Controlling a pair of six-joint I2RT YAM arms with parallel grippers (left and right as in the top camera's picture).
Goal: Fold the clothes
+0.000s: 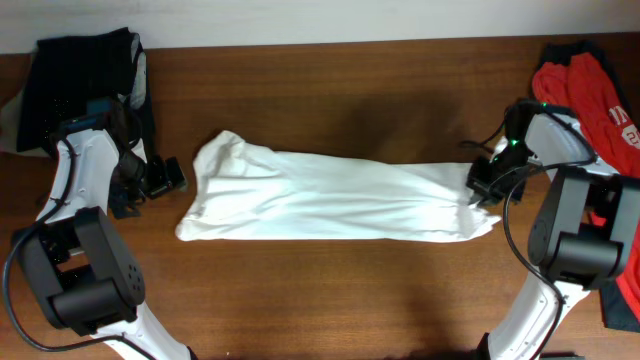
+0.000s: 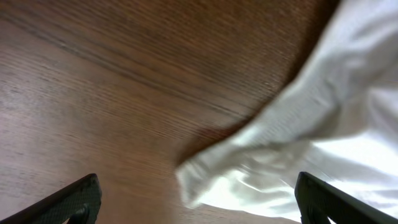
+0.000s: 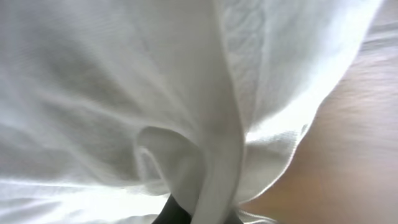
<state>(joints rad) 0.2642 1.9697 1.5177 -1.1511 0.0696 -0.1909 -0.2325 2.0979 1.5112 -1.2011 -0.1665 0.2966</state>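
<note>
The shirt still lies long, so my right gripper will next carry its held end left in the overhead view and release it onto the shirt's middle [image 1: 335,198].
The white T-shirt [image 1: 330,195] lies folded lengthwise as a long strip across the middle of the brown table. My left gripper [image 1: 170,180] is open just off the shirt's left end; in the left wrist view its two fingers stand wide apart with a corner of the shirt [image 2: 249,174] between and ahead of them, not gripped. My right gripper [image 1: 478,188] is shut on the shirt's right end; in the right wrist view the white fabric [image 3: 186,93] fills the frame and a fold runs down over the dark finger [image 3: 205,214].
A dark garment [image 1: 85,70] lies at the back left corner. Red clothes [image 1: 595,95] lie at the right edge, behind the right arm. The table [image 1: 330,290] is bare wood in front of the shirt.
</note>
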